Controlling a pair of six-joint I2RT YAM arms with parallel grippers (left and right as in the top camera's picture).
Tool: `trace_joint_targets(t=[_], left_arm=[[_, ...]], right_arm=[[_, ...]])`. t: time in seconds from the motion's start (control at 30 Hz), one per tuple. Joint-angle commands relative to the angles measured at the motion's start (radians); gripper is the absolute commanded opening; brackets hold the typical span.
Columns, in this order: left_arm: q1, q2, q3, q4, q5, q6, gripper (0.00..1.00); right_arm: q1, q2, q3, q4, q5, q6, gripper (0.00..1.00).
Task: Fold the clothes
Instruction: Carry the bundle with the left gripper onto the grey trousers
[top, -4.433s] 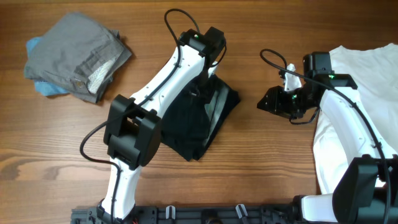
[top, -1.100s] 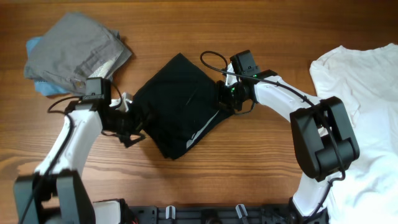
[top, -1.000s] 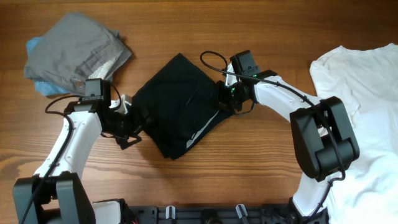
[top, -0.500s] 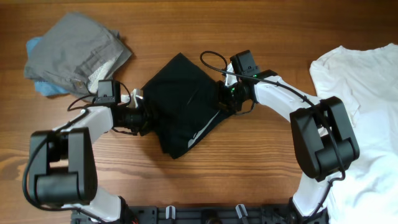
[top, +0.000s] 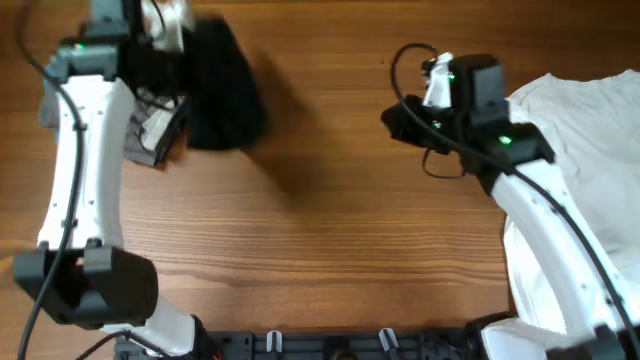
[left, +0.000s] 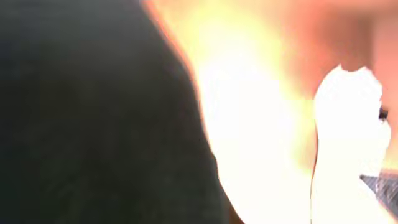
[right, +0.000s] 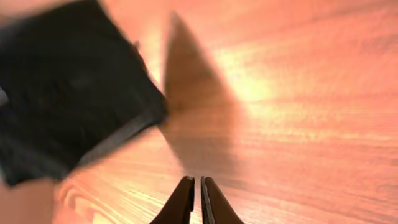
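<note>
The folded grey shorts (top: 150, 122) lie below my left gripper, to the left in the overhead view, so next I will bring the gripper down on that side and release the black shorts (top: 222, 88).
The black shorts (top: 222, 88) hang bunched at the far left of the table, and my left gripper (top: 188, 48) is shut on their upper edge. In the left wrist view blurred black cloth (left: 93, 118) fills the left half and hides the fingers. The shorts overlap the edge of the folded grey shorts (top: 150, 122), which lie mostly hidden under the left arm. My right gripper (top: 392, 118) is over bare wood right of centre, shut with nothing in it (right: 197, 185). Its wrist view shows the black shorts (right: 68, 99) off to the upper left. The white shirt (top: 590, 120) lies spread at the right.
The wooden table (top: 320, 230) is bare between the two arms. The right arm (top: 540, 200) stretches over the left edge of the shirt. A dark rail (top: 330, 345) runs along the front edge.
The left gripper shut on the black shorts and swung them from the table's middle up to the far left. The right gripper left the shorts and drew back to the right.
</note>
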Motion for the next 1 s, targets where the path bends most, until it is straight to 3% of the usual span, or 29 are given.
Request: trace_joint_targets(t=[0.0, 0.2, 0.3, 0.37, 0.57, 0.67, 0.73, 0.87, 0.97], left_arm=[[0.028, -0.027, 0.082, 0.220, 0.009, -0.119, 0.04], [0.041, 0.141, 0.082, 0.793, 0.063, -0.337, 0.04], [0.089, 0.266, 0.082, 0.925, 0.020, -0.384, 0.04], [0.145, 0.314, 0.082, 0.896, 0.021, -0.377, 0.04], [0.357, 0.321, 0.082, 0.648, 0.042, -0.190, 0.05], [0.437, 0.317, 0.082, 0.544, 0.057, -0.177, 0.05], [0.465, 0.315, 0.082, 0.447, 0.058, -0.174, 0.06], [0.489, 0.313, 0.082, 0.277, -0.143, -0.124, 0.04], [0.512, 0.291, 0.082, 0.205, -0.050, -0.128, 0.04]], right_arm=[[-0.002, -0.026, 0.008, -0.014, 0.042, -0.033, 0.10], [-0.002, -0.024, 0.008, -0.072, 0.065, -0.061, 0.11], [-0.002, -0.025, 0.008, -0.108, 0.064, -0.056, 0.11], [-0.002, -0.024, 0.008, -0.134, 0.065, -0.056, 0.11], [-0.002, -0.024, 0.008, -0.143, 0.064, -0.054, 0.11], [-0.002, -0.024, 0.008, -0.143, 0.061, -0.050, 0.11], [-0.002, -0.024, 0.008, -0.142, 0.061, -0.023, 0.11], [-0.002, -0.024, 0.008, -0.144, 0.061, -0.021, 0.11], [-0.002, -0.024, 0.008, -0.143, 0.061, -0.024, 0.11]])
